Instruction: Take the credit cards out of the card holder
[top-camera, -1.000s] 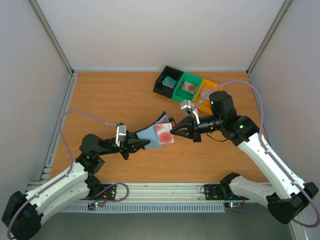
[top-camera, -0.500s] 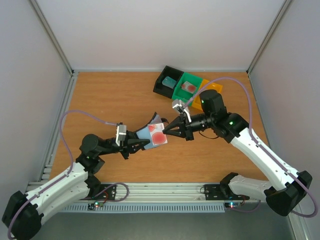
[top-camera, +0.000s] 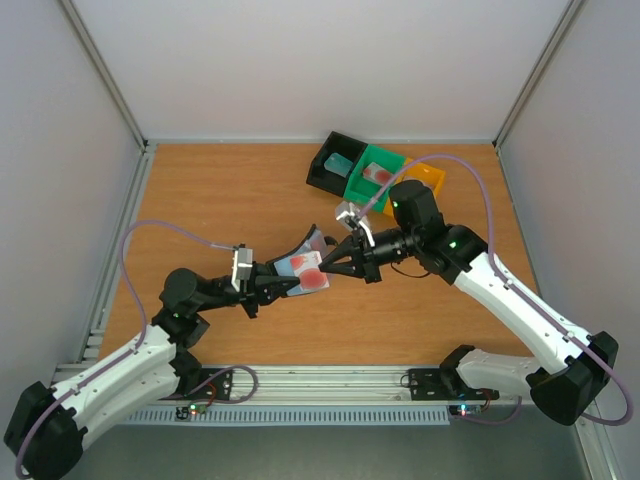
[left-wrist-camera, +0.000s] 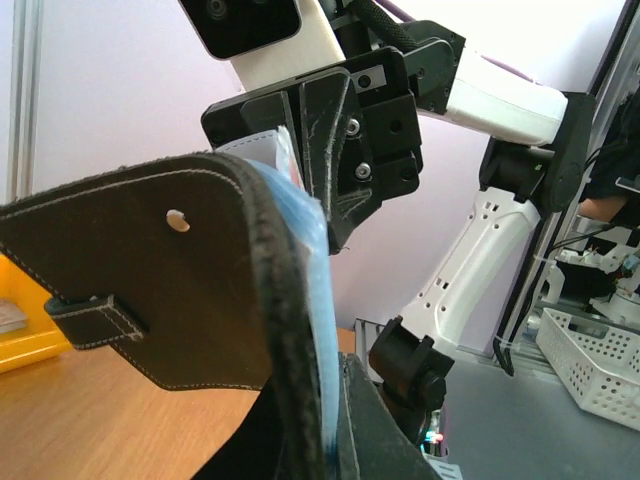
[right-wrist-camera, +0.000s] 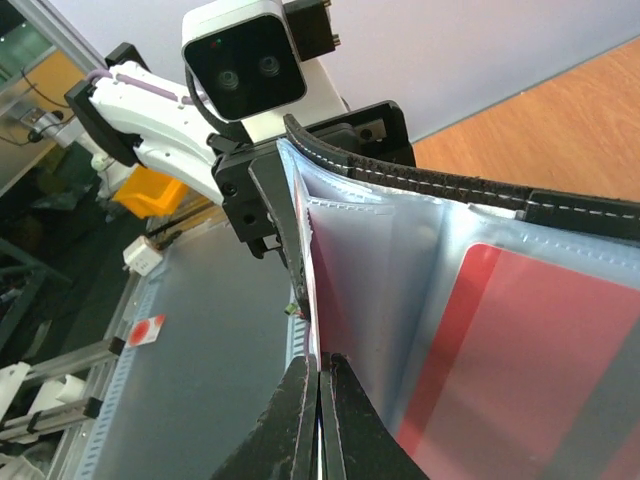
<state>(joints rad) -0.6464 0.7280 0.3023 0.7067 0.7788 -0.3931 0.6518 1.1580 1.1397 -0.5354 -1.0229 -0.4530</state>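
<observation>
My left gripper has the card holder (top-camera: 290, 268) hanging in the air, so I will lower my gripper, to the right in the top view, and let the card holder go on the bare tabletop.
The card holder (top-camera: 290, 268) is held in the air above the table's middle, open, its black cover outward and its pale blue pockets facing right. My left gripper (top-camera: 272, 286) is shut on its lower edge, clamped tight in the left wrist view (left-wrist-camera: 322, 420) with the black cover (left-wrist-camera: 150, 270) rising above. A red credit card (top-camera: 312, 280) sits in a clear pocket (right-wrist-camera: 540, 340). My right gripper (top-camera: 324, 270) is shut (right-wrist-camera: 320, 365) on the thin edge of a white-and-red card.
Three small trays stand at the back right: black (top-camera: 322, 172) with a teal card (top-camera: 338, 163), green (top-camera: 360, 185) with a red-pink card (top-camera: 377, 175), and orange (top-camera: 424, 178). Grey walls stand at left and right, and a metal rail runs along the near edge.
My right gripper has moved left, closer to the left gripper, and the holder's pocket leaves have folded in with it. The left arm has stayed in place.
</observation>
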